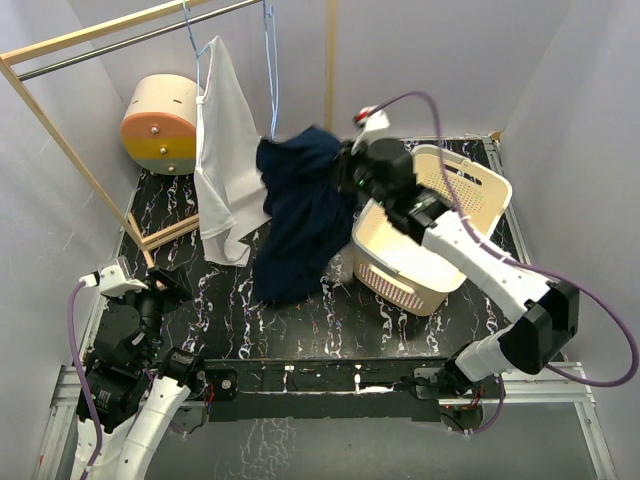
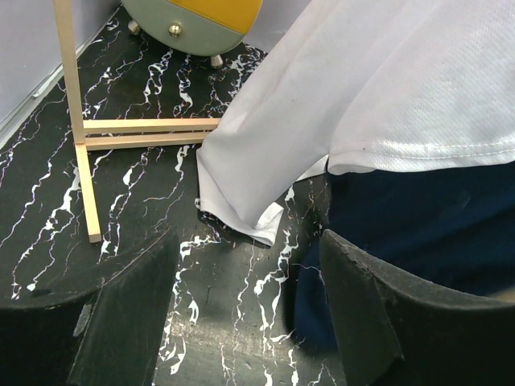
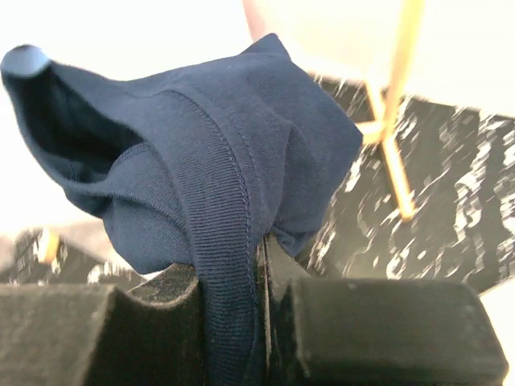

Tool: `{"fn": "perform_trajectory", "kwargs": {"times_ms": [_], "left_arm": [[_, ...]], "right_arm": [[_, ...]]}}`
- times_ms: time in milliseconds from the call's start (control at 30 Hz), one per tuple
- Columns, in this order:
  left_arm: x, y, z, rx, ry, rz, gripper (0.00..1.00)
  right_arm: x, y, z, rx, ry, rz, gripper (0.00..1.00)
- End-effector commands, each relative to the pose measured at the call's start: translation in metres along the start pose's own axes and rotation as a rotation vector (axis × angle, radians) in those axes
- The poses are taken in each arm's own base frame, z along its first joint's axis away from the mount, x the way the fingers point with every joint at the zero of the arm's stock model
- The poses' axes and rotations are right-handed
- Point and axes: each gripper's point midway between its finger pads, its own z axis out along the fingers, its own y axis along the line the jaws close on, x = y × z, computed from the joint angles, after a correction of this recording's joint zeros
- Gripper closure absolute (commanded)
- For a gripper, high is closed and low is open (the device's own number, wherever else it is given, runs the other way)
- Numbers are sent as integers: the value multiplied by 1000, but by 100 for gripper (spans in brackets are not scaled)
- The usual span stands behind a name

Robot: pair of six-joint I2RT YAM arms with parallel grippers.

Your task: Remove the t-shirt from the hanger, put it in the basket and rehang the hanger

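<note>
Next, my right gripper swings to the right in the top view, then down into the laundry basket to release the t-shirt, because the basket stands empty.
A navy t-shirt (image 1: 300,215) hangs bunched over the middle of the table, its lower part reaching down to the marble top. My right gripper (image 1: 345,170) is shut on its ribbed collar (image 3: 233,241), which runs down between the two fingers. A thin blue hanger (image 1: 271,70) drops from the rail to the shirt's upper left corner; I cannot tell whether it is still inside the shirt. My left gripper (image 1: 165,285) stands open low at the near left with nothing between its fingers (image 2: 129,314). The navy cloth (image 2: 418,233) lies just beyond its right finger.
A white t-shirt (image 1: 225,150) hangs on a second blue hanger (image 1: 197,45) beside the navy one, its hem (image 2: 249,217) on the table. A cream laundry basket (image 1: 480,180) sits at the right. A round yellow-and-cream cabinet (image 1: 160,125) and the wooden rack frame (image 1: 60,130) stand at the back left.
</note>
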Motion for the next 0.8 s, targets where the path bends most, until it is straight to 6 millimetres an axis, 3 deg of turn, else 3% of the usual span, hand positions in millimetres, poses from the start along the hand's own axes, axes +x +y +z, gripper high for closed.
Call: {"fn": "perform_trajectory", "kwargs": {"times_ms": [0,100,200,333,567,767], "left_arm": [[2,2,3,-21,8,2,31],[2,2,3,-21,8,2,31],[3,2,4,-21,10,4,31],[3,3,3,-24,9,2,31],[2,2,3,-23,8,2,31],[4,1,5,-21,15,6,31]], "right_arm": [[-122,-28,-42,20,-258,98,92],[-177,-65,-69,111,-399,133,92],[-224,-88,-97,190,-525,144,92],[-269,-93,-132,262,-652,128,92],[-289,-111,-187,419,-771,105,92],[-300,-120,-267,543,-933,98,92]]}}
